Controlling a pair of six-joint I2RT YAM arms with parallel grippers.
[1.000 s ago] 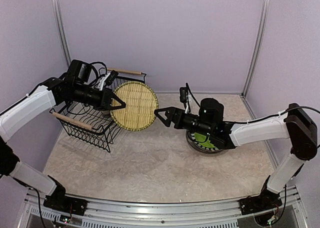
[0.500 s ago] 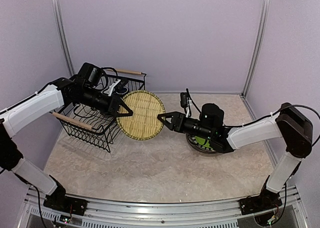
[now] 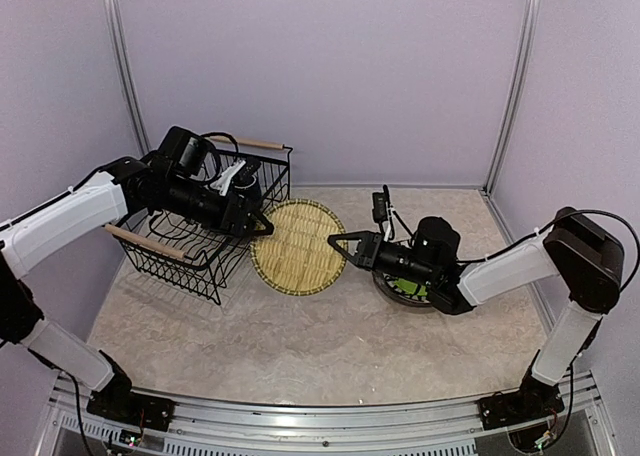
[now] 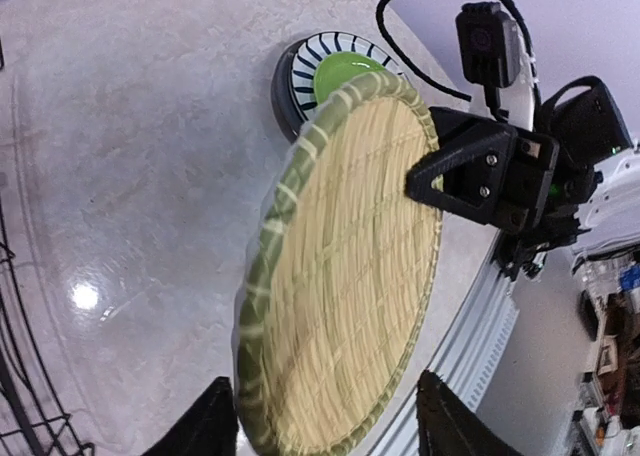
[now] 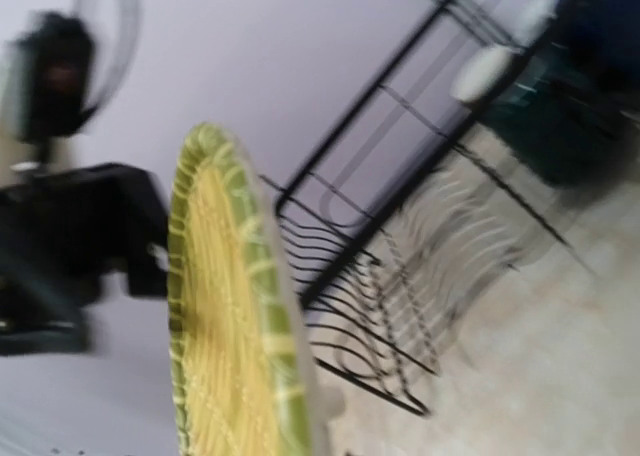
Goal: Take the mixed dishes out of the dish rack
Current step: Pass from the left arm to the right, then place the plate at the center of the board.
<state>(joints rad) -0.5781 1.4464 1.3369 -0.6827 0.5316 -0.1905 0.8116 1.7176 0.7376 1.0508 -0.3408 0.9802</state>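
Other plates are stacked below my right gripper, to its right in the top view. I should move over, lower the straw plate onto them and release it.
The woven yellow straw plate hangs tilted between the two arms, just right of the dish rack. My right gripper is shut on the plate's right rim; in the left wrist view its black jaw clamps the far edge of the straw plate. My left gripper is open at the plate's left edge, and its fingers straddle the near rim of the plate. The right wrist view is blurred: the straw plate's rim is edge-on with the rack behind it.
A stack of plates with a striped plate and a green one on top sits under the right arm. Dark blue and dark green shapes show blurred inside the rack. Walls close the back and sides.
My left gripper has opened and let go of the straw plate. My right gripper has shut on its right rim. The plate has moved right and lower, away from the rack.
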